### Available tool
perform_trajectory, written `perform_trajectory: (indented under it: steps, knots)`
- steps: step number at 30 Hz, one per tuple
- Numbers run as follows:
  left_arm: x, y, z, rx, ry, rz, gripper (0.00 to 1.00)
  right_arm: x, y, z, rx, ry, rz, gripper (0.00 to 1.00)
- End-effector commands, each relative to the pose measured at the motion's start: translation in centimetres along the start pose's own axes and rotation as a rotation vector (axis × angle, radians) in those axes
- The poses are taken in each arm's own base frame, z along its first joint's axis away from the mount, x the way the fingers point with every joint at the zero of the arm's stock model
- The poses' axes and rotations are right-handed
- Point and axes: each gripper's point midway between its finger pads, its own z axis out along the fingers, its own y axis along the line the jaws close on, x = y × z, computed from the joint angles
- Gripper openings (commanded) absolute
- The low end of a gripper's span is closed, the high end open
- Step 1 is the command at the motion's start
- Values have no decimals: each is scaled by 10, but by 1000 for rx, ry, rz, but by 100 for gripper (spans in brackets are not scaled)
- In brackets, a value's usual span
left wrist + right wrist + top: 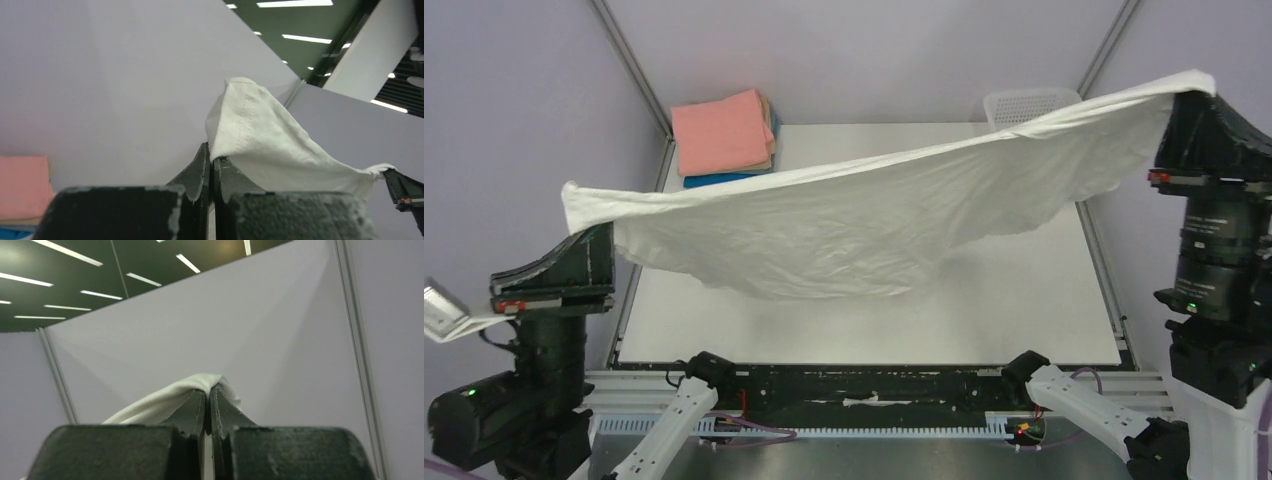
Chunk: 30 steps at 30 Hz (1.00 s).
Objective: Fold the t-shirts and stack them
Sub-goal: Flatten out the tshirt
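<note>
My left gripper should next carry the t-shirt's corner outward and down toward the folded stack's near edge (716,181) and let go of it there, because that edge is outward and below.
The white t-shirt (844,225) hangs stretched in the air between both grippers, sagging in the middle above the table. My left gripper (584,215) is shut on its left corner, seen in the left wrist view (212,155) with white cloth (260,145) rising from the closed tips. My right gripper (1194,100) is shut on the right corner, held higher; in the right wrist view (208,390) the cloth (165,400) drapes over the closed tips. A folded stack with the salmon-pink shirt (721,130) on top, tan and blue below (714,180), lies at the table's back left.
The white table (984,310) lies under the shirt. A white lattice basket (1024,103) stands at the back right, partly hidden by the cloth. Grey walls enclose the sides and back. The arm bases stand along the near edge.
</note>
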Motion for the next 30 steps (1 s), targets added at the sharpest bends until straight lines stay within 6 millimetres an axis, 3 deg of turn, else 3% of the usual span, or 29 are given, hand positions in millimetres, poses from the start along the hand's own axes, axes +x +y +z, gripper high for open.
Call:
perform_trajectory:
  steps: [1, 4, 6, 9, 12, 15, 18, 21, 24, 26, 27, 28, 29, 30]
  knots:
    - [-23, -24, 2, 68, -13, 54, 2, -64, 7, 0, -67, -144, -11, 0]
    - [-24, -33, 9, 93, 13, 54, 2, -86, 12, 4, -87, -187, 0, 0]
    - [-19, -37, 16, 105, 32, 48, 2, -81, 16, 11, -91, -178, -6, 0]
    - [1, -27, 35, 66, 81, 44, 2, -48, 16, 27, -45, -117, -64, 0]
    - [40, 3, 59, -46, 146, 44, 2, 3, 5, 48, 78, -36, -157, 0]
    - [95, 55, 87, -227, 220, 72, 2, 81, -5, 64, 196, 100, -299, 0]
    - [164, 133, 102, -504, 333, 197, 2, 175, -16, 70, 276, 246, -447, 0]
    - [232, 223, 93, -803, 455, 346, 2, 287, -30, 70, 269, 416, -524, 0]
    - [321, 306, 67, -994, 714, 352, 4, 405, -60, 47, 287, 619, -530, 4]
    - [370, 343, 49, -1069, 868, 309, 17, 482, -74, 26, 268, 751, -513, 9]
    - [391, 358, 41, -1093, 934, 305, 33, 519, -80, 14, 255, 819, -516, 16]
    - [403, 367, 39, -1109, 971, 309, 44, 553, -84, 3, 236, 881, -514, 27]
    - [413, 375, 34, -1133, 1012, 320, 51, 576, -87, -4, 227, 924, -518, 43]
    - [419, 380, 34, -1142, 1032, 328, 54, 600, -90, -13, 225, 972, -524, 53]
